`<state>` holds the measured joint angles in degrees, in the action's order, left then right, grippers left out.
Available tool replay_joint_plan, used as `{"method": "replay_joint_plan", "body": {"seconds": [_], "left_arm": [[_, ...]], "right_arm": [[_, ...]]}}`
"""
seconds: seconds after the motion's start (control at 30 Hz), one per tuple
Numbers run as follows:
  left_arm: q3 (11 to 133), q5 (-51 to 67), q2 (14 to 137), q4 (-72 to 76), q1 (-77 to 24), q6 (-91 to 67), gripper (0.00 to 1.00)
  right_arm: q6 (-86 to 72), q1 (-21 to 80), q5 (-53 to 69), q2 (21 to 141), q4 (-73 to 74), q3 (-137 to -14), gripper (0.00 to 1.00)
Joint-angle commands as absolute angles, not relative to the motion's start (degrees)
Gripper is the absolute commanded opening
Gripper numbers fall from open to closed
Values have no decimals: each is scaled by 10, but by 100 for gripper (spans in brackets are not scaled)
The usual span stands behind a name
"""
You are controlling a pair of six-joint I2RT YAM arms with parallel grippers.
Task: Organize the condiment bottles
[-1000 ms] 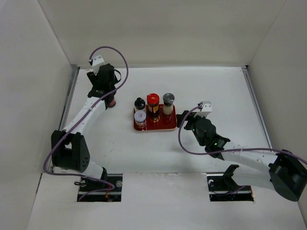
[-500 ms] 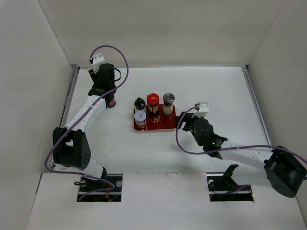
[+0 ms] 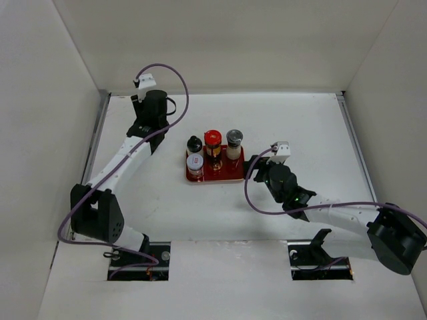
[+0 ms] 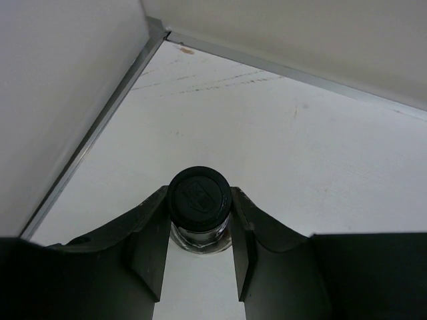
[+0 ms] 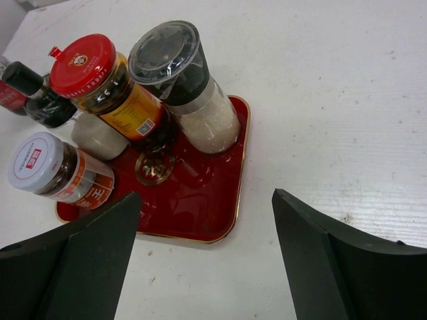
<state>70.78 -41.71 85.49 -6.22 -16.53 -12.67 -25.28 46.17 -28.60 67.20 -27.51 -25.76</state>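
Note:
My left gripper should lift, carry the bottle over the red tray's near corner, go down and release it, because the red tray is bare before the grey-lidded shaker.
In the left wrist view my left gripper is shut on the tall clear bottle, its fingers pressing both sides of the black cap. In the top view that gripper is at the far left and hides the bottle. The red tray holds the red-capped brown jar, a grey-lidded shaker and a white-lidded jar. The short black-capped bottle stands at its far left corner. My right gripper is open and empty just right of the tray.
The left wall and its metal edge strip run close beside the left gripper. The back wall is just beyond it. White table surface lies to the right of the tray.
The left gripper has shifted right and back over the tall bottle, which no longer shows in the top view. The right gripper moved slightly toward the tray, then stayed still.

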Motion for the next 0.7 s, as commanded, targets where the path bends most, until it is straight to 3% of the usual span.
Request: {"method": "replay_joint_plan", "body": {"seconds": [0.0,0.17,0.67], "left_arm": [[781,-451,748,13,-208,-81,9],[830,-461,706,1,-281,-53,9],[901,-494,742,47,-568,17,10]], "right_arm": [[-253,461,-282,669,-308,-272,88],[-259,444,-287,652,-316,-258,100],[-382,299,-304,558,-272,-194,100]]}}
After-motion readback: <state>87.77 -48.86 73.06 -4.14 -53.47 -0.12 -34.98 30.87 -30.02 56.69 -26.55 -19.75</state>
